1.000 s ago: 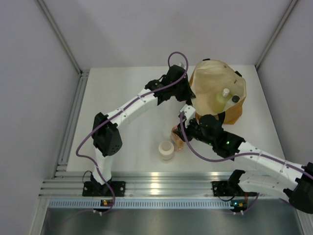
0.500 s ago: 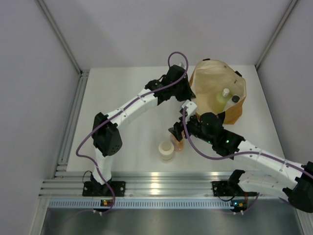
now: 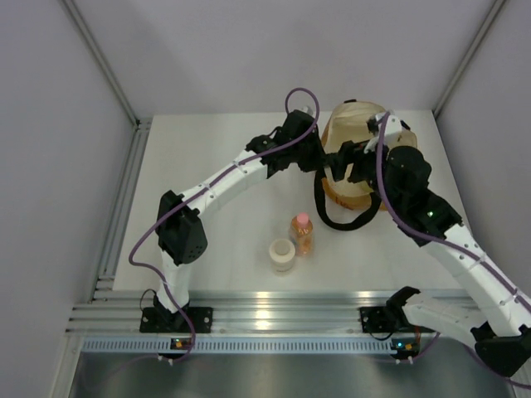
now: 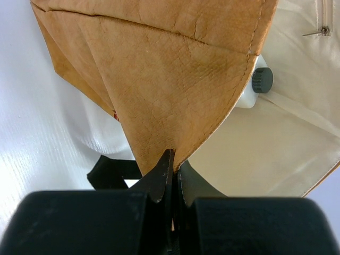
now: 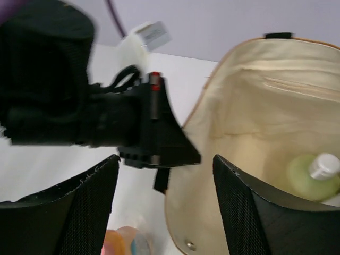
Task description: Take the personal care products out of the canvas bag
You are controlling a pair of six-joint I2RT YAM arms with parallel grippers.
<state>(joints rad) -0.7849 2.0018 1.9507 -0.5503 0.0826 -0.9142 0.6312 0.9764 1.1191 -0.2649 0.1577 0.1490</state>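
The yellow-green bottle's white cap [image 5: 325,166] is below, toward the right in the wrist view, so my right gripper will next turn that way and lower its fingers around it.
The tan canvas bag [image 3: 355,123] lies at the back right of the table, mouth open. My left gripper [image 4: 173,158] is shut on its rim [image 3: 325,159]. Over the bag mouth my right gripper [image 5: 166,158] hangs open with nothing between its fingers [image 3: 340,160]. Inside on the cream lining [image 5: 255,106] lie a pale yellow-green bottle with a white cap [image 5: 312,175] and a whitish bottle with a black cap [image 4: 257,85]. Outside the bag, an orange bottle with a pink cap [image 3: 302,235] stands upright beside a cream round jar [image 3: 282,254].
The bag's black loop handle [image 3: 333,217] trails on the table toward the orange bottle. Grey walls close in the table on the left, back and right. A metal rail [image 3: 265,319] runs along the near edge by the arm bases.
My right gripper let go of the orange bottle, opened, and swung up and back from the table to the bag mouth. The bottle stands beside the jar. The left gripper kept its hold.
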